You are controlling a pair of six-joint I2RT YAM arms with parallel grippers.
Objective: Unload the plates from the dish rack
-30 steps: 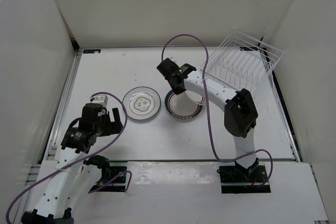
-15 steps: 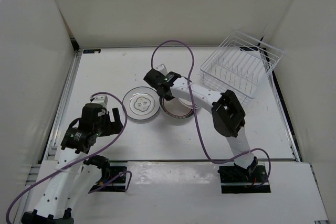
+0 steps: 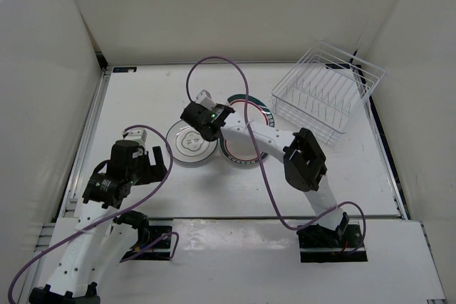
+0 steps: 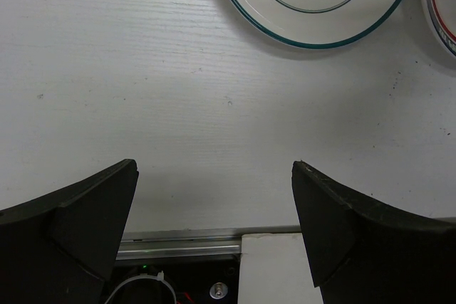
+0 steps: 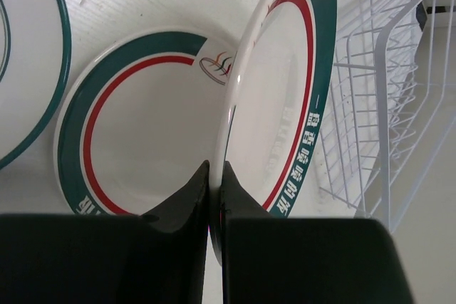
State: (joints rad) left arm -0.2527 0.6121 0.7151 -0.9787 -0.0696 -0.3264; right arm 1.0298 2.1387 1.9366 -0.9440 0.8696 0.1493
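Note:
The second green-rimmed plate is lying flat below, so my right gripper will next move back toward the base and lower the edge-on plate onto that one.
My right gripper is shut on the rim of a green-rimmed plate with a red inner ring, held on edge above the table. From above, that plate shows as an arc beside the right gripper. A second green-rimmed plate lies flat below it. A thin-rimmed plate with a central drawing lies to its left. The white wire dish rack stands at the back right with no plates in it. My left gripper is open over bare table, short of the thin-rimmed plate.
White walls enclose the table on three sides. The right arm's purple cable loops over the back middle of the table. A metal rail and the white base board run along the near edge.
The right gripper has swung left from beside the rack toward the thin-rimmed plate, carrying the green-rimmed plate, which is now tilted with its face more upward. The left arm has not moved.

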